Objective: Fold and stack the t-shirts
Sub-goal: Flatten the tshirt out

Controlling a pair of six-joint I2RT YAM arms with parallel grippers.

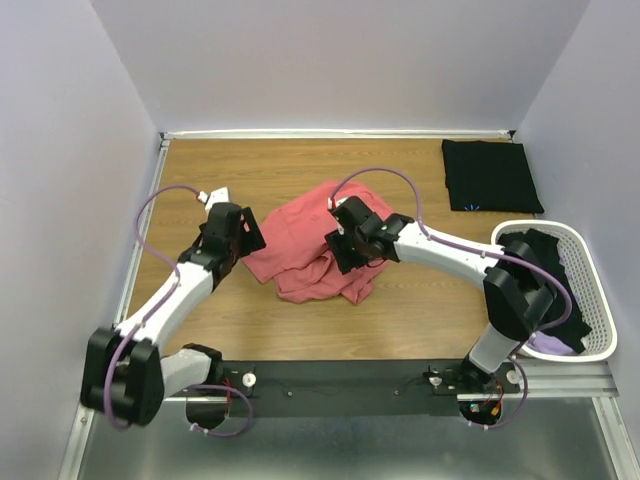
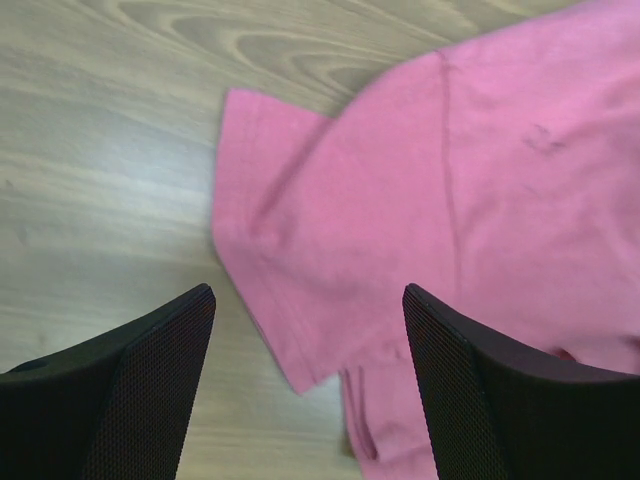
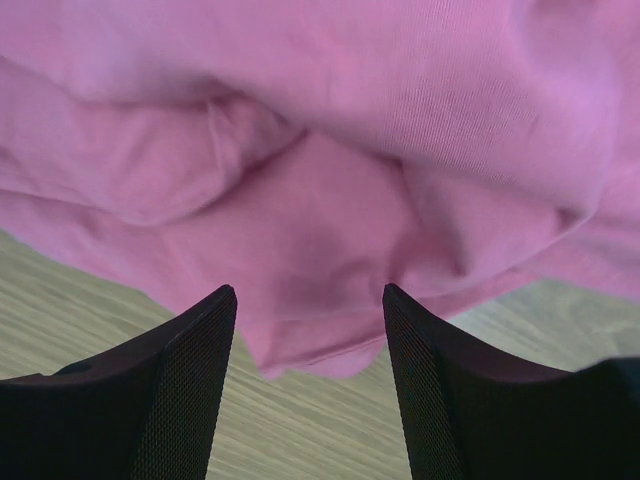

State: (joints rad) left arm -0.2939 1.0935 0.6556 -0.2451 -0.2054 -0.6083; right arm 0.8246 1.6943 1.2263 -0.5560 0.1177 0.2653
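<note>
The far corner of the pink shirt's sleeve (image 2: 240, 108) lies flat and shows clearly against bare wood, so my left gripper will move outward and down onto it next.
A coral-pink t-shirt (image 1: 305, 245) lies crumpled in the middle of the wooden table (image 1: 250, 170). My left gripper (image 1: 245, 238) is open and empty at its left edge; in the left wrist view the gripper (image 2: 308, 300) hangs over a sleeve of the pink shirt (image 2: 400, 200). My right gripper (image 1: 343, 255) is open and empty above the shirt's right part; in the right wrist view the gripper (image 3: 310, 295) frames a bunched fold of the pink cloth (image 3: 320, 150). A folded black t-shirt (image 1: 490, 176) with a small light-blue mark lies at the back right.
A white slatted basket (image 1: 600, 350) at the right edge holds black shirts (image 1: 555, 275) and a lilac one (image 1: 548, 345). Purple cables loop above both arms. A metal rail runs along the table's near edge.
</note>
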